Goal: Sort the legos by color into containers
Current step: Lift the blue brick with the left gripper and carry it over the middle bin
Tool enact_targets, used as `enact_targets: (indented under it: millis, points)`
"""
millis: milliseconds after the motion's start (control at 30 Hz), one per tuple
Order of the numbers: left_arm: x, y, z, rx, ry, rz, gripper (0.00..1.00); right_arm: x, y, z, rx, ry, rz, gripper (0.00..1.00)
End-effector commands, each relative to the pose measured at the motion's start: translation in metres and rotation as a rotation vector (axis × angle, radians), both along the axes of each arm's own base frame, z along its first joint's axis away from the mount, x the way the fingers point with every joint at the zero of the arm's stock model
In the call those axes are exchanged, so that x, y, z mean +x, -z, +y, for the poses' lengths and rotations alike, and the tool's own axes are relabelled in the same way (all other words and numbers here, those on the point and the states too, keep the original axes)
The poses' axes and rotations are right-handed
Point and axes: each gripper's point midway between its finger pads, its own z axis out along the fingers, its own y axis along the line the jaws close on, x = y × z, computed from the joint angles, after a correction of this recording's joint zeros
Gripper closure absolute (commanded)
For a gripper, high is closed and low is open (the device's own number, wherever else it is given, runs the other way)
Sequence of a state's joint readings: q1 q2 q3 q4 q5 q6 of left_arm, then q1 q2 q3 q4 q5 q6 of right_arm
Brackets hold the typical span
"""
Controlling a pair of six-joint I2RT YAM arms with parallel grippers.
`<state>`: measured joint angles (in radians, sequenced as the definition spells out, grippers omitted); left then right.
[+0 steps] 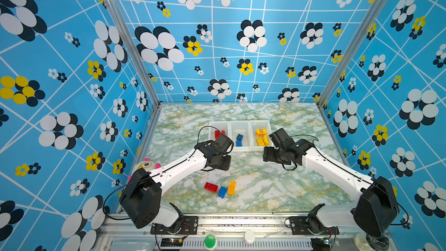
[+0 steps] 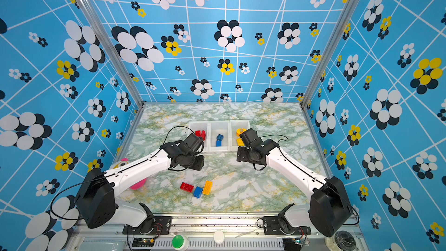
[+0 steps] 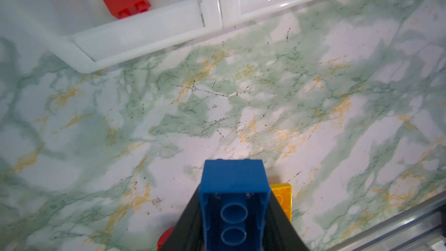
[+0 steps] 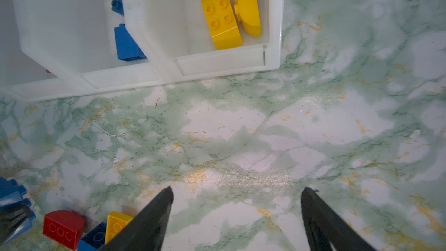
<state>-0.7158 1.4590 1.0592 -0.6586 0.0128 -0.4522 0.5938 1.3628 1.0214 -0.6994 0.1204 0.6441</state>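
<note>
My left gripper moves outward next from above the bare table to over the middle bin (image 1: 239,135) and releases the lego, because that bin already holds blue legos.
My left gripper (image 3: 234,189) is shut on a blue lego (image 3: 234,182), held open side up above the table in front of the containers (image 1: 237,124); that lego also shows in the right wrist view (image 4: 12,196). My right gripper (image 4: 237,190) hangs open and empty over bare table near the right bin. The left bin holds red legos (image 1: 218,133), the middle one blue legos (image 1: 239,137), the right one yellow legos (image 1: 262,140) and a rounded labelled piece (image 1: 261,132). A red (image 1: 211,187), a blue (image 1: 222,191) and a yellow lego (image 1: 231,187) lie together on the table.
A plush toy with yellow glasses (image 1: 144,164) lies at the table's left edge, partly under my left arm. A green button (image 1: 210,240) and a white knob (image 1: 249,236) sit on the front rail. Patterned walls close in three sides.
</note>
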Motion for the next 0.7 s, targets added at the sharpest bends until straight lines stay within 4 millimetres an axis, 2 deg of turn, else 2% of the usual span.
enact_targets:
  millis: [0,267,533,667]
  points:
    - [0.015,-0.017,-0.014,-0.021,0.006,-0.044,0.73,-0.004,-0.003,0.001,0.016,0.007,-0.003,0.14]
    - [0.057,-0.04,-0.044,-0.068,-0.004,-0.133,0.74,-0.005,-0.001,0.001,0.019,0.01,-0.002,0.14]
    - [0.102,-0.043,-0.065,-0.075,-0.027,-0.187,0.74,-0.004,-0.002,0.001,0.019,0.011,-0.005,0.14]
    - [0.123,-0.038,-0.069,-0.044,-0.04,-0.205,0.74,-0.005,-0.001,0.001,0.024,0.01,-0.004,0.14]
